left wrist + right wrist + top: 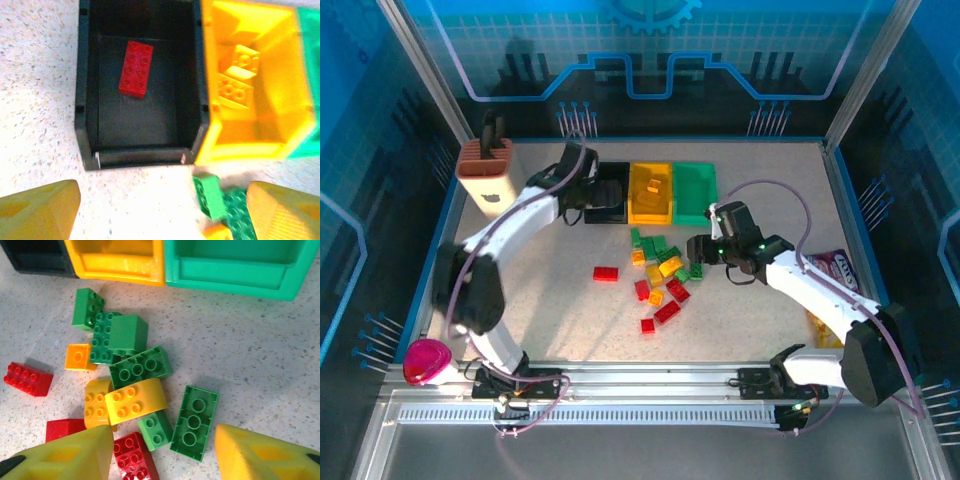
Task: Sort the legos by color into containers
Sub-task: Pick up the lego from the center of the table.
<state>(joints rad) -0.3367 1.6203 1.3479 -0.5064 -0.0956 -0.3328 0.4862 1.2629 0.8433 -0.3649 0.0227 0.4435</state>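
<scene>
The lone red brick is below the fingers and back toward my base, so my left gripper will next move back from the black bin and down onto the brick.
Three bins stand in a row at the back of the table: black (611, 190), yellow (651, 192) and green (694, 192). My left gripper (162, 215) hangs open just in front of the black bin (85, 125), with nothing between its fingers. A red brick (136, 68) lies inside that bin. Yellow bricks (239, 75) lie in the yellow bin (240, 150). The loose legos (660, 272) lie in a pile at mid-table. My right gripper (165, 455) is open low over the pile, straddling an upturned green brick (195, 422), a small green brick (156, 429) and a red brick (132, 457).
A tall beige block with a brown slotted top (485, 175) stands at the back left. A pink object (427, 360) sits at the near left corner and a snack bag (840, 268) by the right wall. Single red bricks (606, 273) lie left of the pile.
</scene>
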